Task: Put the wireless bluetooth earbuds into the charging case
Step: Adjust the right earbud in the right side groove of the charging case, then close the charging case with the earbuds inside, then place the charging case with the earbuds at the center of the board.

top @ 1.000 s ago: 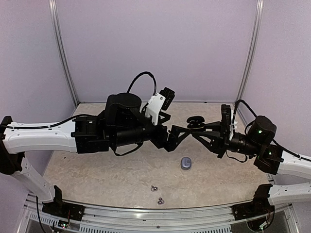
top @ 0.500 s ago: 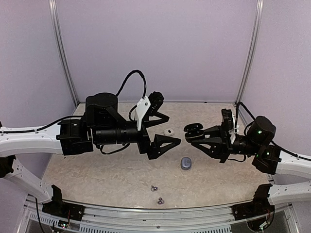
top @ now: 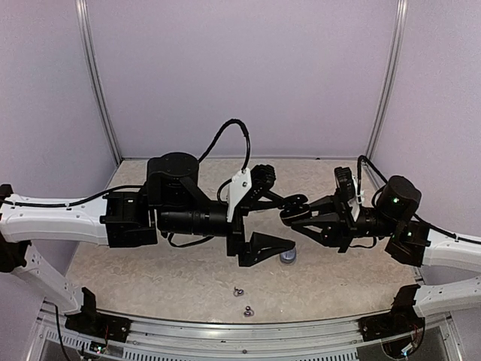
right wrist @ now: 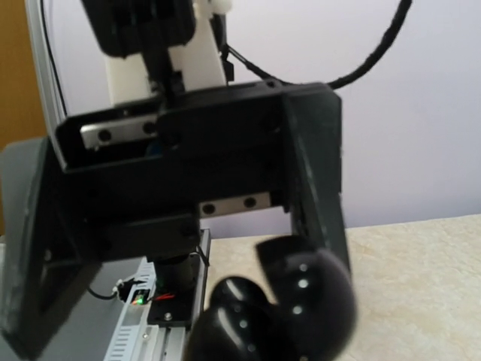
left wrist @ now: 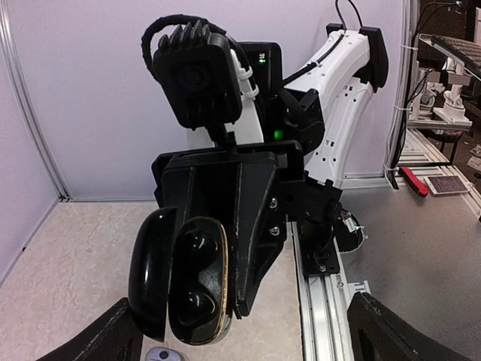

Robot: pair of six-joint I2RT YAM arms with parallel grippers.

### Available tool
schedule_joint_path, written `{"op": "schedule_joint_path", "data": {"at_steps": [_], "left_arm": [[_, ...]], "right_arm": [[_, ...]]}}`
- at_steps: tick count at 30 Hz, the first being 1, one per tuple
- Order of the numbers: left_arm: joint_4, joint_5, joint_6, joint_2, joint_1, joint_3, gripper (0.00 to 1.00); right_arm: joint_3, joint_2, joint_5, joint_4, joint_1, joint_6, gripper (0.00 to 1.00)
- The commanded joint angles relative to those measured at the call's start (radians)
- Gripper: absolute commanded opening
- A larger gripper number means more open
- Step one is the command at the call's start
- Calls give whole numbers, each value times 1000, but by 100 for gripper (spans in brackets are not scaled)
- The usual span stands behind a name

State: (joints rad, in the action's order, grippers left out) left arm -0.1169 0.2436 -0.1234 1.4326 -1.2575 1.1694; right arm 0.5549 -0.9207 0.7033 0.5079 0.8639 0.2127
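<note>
I will tilt my right gripper down next and carry the black charging case [top: 294,208] outward onto bare tabletop to release it, because the case with its earbuds belongs at the center of the board.
My right gripper [top: 301,211] is shut on the black charging case [top: 294,208], holding it above the table with its lid open. In the left wrist view the charging case [left wrist: 188,278] faces the camera, lid [left wrist: 149,271] swung to the left. Two glossy black rounded shapes sit in its wells; I cannot tell whether they are earbuds. My left gripper [top: 291,222] is open, one finger on each side of the case and apart from it. Two tiny silvery earbuds [top: 239,291] [top: 247,310] lie near the table's front edge.
A small silver-grey case [top: 288,257] stands on the table under the left gripper's lower finger, and its top shows in the left wrist view [left wrist: 159,355]. In the right wrist view, blurred, the black case [right wrist: 278,308] fills the bottom. Walls close the back and sides.
The left arm drew back to the left, then swung right again, and its open fingers now stand around the case. The right gripper carried the case slightly left toward it.
</note>
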Motion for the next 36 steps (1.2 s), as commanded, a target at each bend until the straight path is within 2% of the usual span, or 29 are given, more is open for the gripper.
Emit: {"op": "schedule_joint_path", "data": {"at_steps": [1,6,9,12,16,20,25,29,36], "left_arm": [[6,30,-58,-1,-39,36,91],[-63,-57,-166,-86,-115,-49,90],[-65,-126,-181,-123,-138,-72,91],[-94,-283,-160,-146,-137,-114,94],[-136,-479,-79,-182,-116,-160,99],[-115,-591,101,-211,-12,-188,99],[-78,-582,329,-274,148,-250,99],[-100,-624,380,-328,185,-302,99],[-109,-655,422,-390,225,-362,99]], "right_arm": [[43,-4,-21,12,11,18,0],[30,-14,-59,9,11,41,0],[27,-27,-73,20,9,60,0],[42,-47,-121,-15,7,61,0],[114,-125,-226,-158,-11,55,0],[224,-271,-253,-305,-61,62,0],[357,-493,-222,-394,-140,60,0],[464,-705,-153,-392,-186,83,0],[715,-1056,-73,-456,-198,90,0]]}}
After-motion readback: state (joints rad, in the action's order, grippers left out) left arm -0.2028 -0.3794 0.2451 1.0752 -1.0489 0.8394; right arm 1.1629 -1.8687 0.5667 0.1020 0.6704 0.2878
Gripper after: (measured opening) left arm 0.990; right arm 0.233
